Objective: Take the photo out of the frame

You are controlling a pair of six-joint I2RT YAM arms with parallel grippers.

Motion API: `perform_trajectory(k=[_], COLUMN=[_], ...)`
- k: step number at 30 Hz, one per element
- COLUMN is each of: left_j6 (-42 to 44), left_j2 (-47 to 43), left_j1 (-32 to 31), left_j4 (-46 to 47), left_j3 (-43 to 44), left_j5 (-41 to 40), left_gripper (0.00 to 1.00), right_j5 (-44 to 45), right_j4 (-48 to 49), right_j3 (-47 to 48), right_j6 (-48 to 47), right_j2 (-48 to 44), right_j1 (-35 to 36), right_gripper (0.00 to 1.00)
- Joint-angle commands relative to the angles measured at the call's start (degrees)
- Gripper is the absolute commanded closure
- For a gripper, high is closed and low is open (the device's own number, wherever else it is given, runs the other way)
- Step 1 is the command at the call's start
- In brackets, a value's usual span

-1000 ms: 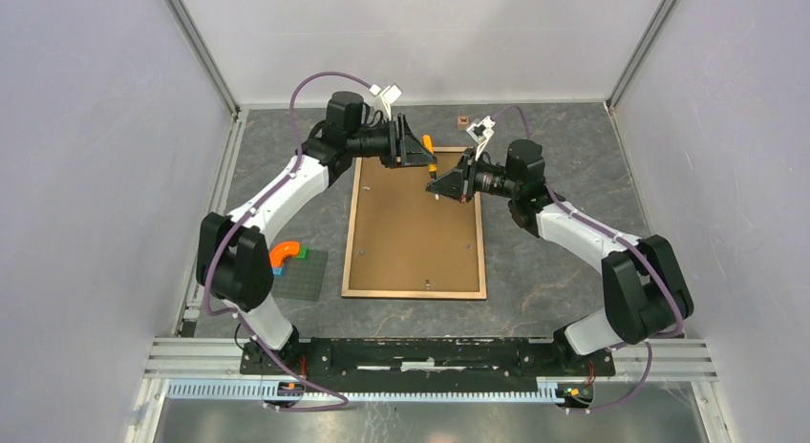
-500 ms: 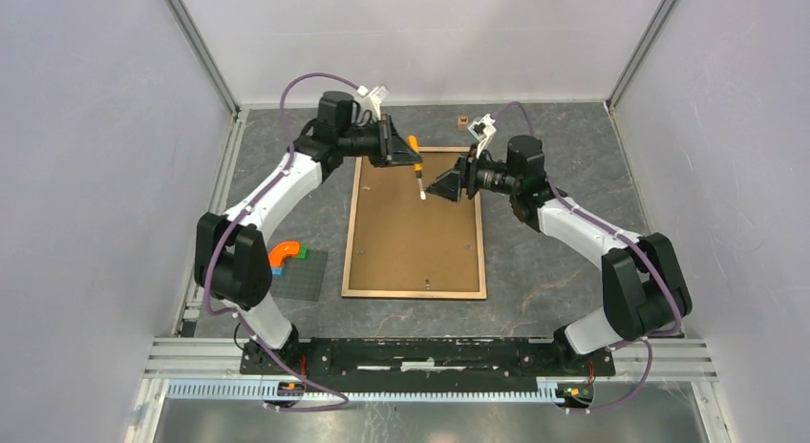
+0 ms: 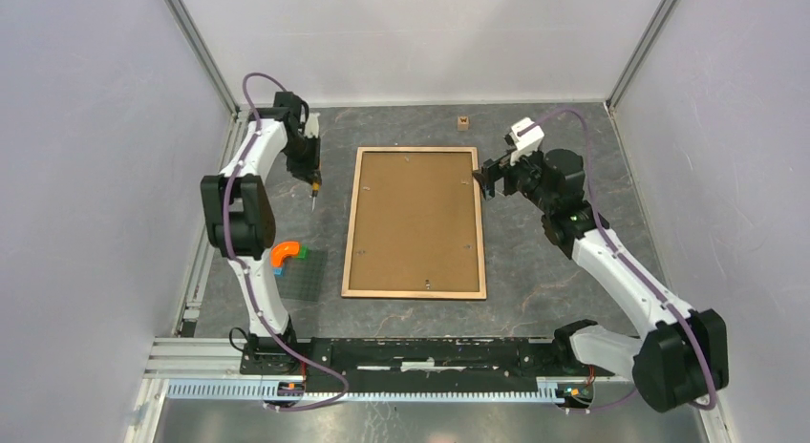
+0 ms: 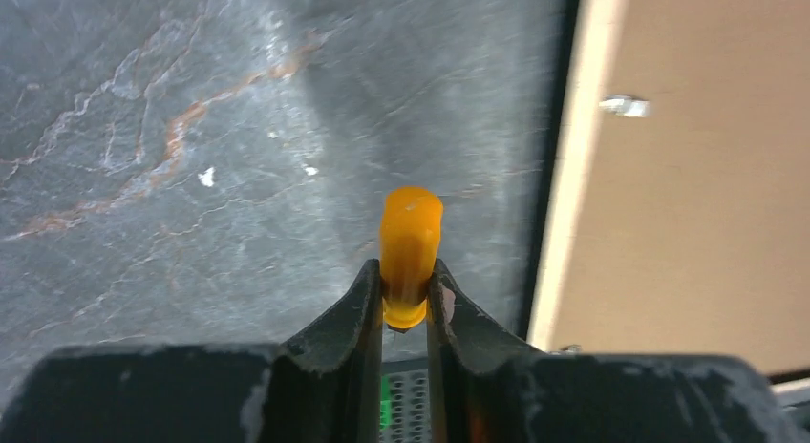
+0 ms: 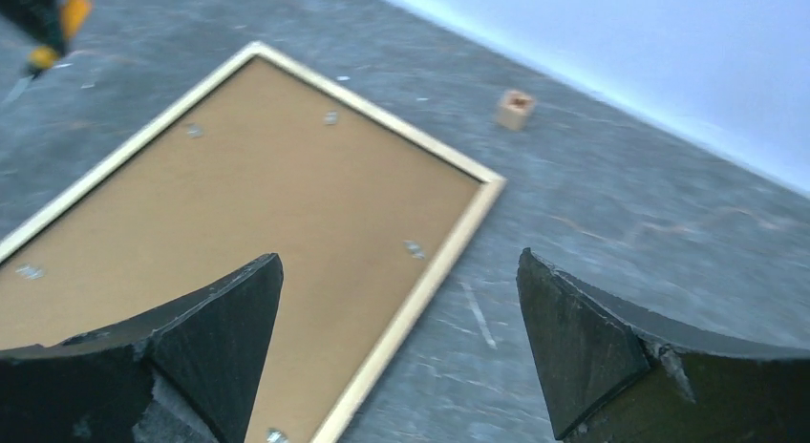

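My left gripper needs to go down next, easing away from the frame [image 3: 415,223] and slightly back, to lay the orange-handled screwdriver beyond the baseplate, where the table is bare.
The frame [image 3: 415,223] lies face down mid-table, showing its brown back edged in light wood; small metal tabs [image 5: 414,248] sit on the backing. The photo is hidden under that back. My left gripper [image 3: 313,181] hangs over the table just left of the frame's top-left corner, shut on an orange-handled screwdriver [image 4: 411,242] that points down. The frame's left edge [image 4: 573,176] runs beside it. My right gripper [image 3: 482,179] stands open and empty beside the frame's top-right corner. In the right wrist view its fingers [image 5: 220,338] straddle the frame's edge [image 5: 439,262].
A small wooden cube [image 3: 464,122] sits near the back wall. A dark grey baseplate [image 3: 298,276] with an orange curved piece [image 3: 284,254] and small coloured bricks lies left of the frame's near end. Walls close in on three sides.
My left arm has swung left off the frame, carrying the screwdriver. My right gripper has let go, opened wide and drawn back to the frame's right.
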Motion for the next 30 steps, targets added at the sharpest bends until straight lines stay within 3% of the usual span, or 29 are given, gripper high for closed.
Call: perform_trajectory(k=[1, 6, 12, 17, 23, 27, 30], left_j6=[6.39, 5.7, 6.17, 6.41, 5.71, 5.74, 6.07], left_j2=[6.14, 10.66, 13.36, 14.6, 14.79, 14.44, 13.57], left_j1=[-0.16, -0.02, 0.7, 0.88, 0.97, 0.97, 1.06], left_j4=[-8.42, -8.41, -8.13, -7.95, -7.9, -7.73, -7.94], left_j3=[6.26, 7.06, 6.94, 5.83, 4.08, 2.79, 2.44], left_j5=[-11.2, -17.02, -17.07, -16.78, -15.83, -15.38, -14.8], left_gripper=[0.98, 0.98, 0.96, 0.77, 0.63, 0.46, 0.25], right_j5=[14.69, 6.36, 4.66, 4.88, 3.48, 1.36, -0.62], right_j4=[3.09, -3.21, -4.71, -6.93, -9.5, -10.73, -11.88], right_j3=[-2.67, 0.03, -0.46, 1.12, 2.78, 3.79, 4.98], right_j6=[-4.84, -6.88, -6.76, -7.06, -7.1, -7.58, -7.35], right_j2=[-3.73, -2.81, -2.2, -0.4, 0.83, 1.37, 2.18], right_j1=[-0.39, -0.75, -1.12, -1.32, -2.29, -3.2, -4.28], right_gripper=[0.02, 0.02, 0.02, 0.02, 0.02, 0.02, 0.02])
